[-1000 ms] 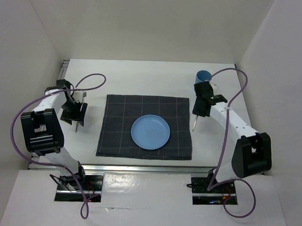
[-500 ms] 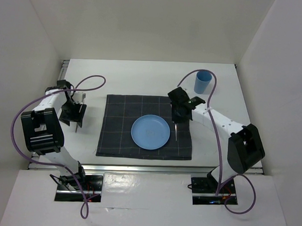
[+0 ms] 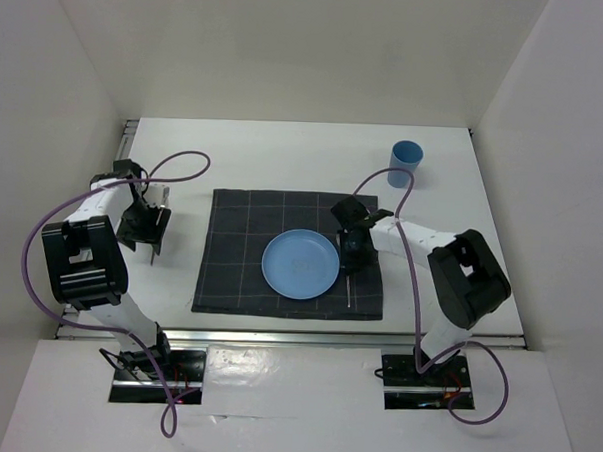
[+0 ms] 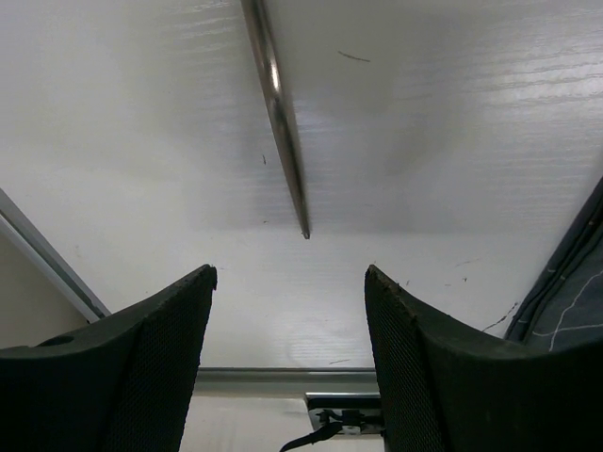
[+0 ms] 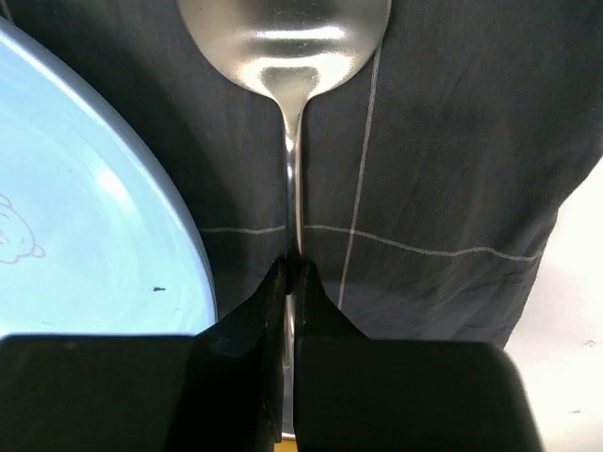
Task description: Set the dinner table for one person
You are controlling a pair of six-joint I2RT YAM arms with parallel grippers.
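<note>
My left gripper moves down and outward onto the utensil's thin near end (image 3: pixel 153 258) (image 4: pixel 299 204) next.
On the white dinner table (image 3: pixel 285 150) lies a dark checked mat (image 3: pixel 230 253) with a light blue plate (image 3: pixel 300 264) on it. My right gripper (image 3: pixel 352 250) (image 5: pixel 294 268) is shut on the handle of a metal spoon (image 3: pixel 349 286) (image 5: pixel 283 38). The spoon hangs low over the mat (image 5: pixel 443 141), just right of the plate (image 5: pixel 85 217). Whether its bowl touches the cloth does not show. My left gripper (image 3: pixel 146 229) (image 4: pixel 290 282) stands open left of the mat, with nothing between its fingers. It is over a slim metal utensil (image 3: pixel 153 254) (image 4: pixel 283 122) lying on the table.
A blue cup (image 3: pixel 405 162) stands upright at the back right of the table. White walls close in the left, back and right sides. A metal rail (image 3: pixel 357 338) runs along the near edge, and the mat's corner (image 4: pixel 575 282) shows beside my left gripper.
My right arm has carried the spoon from beside the blue cup leftward and nearer, to the mat's right part beside the plate. The left arm has not moved.
</note>
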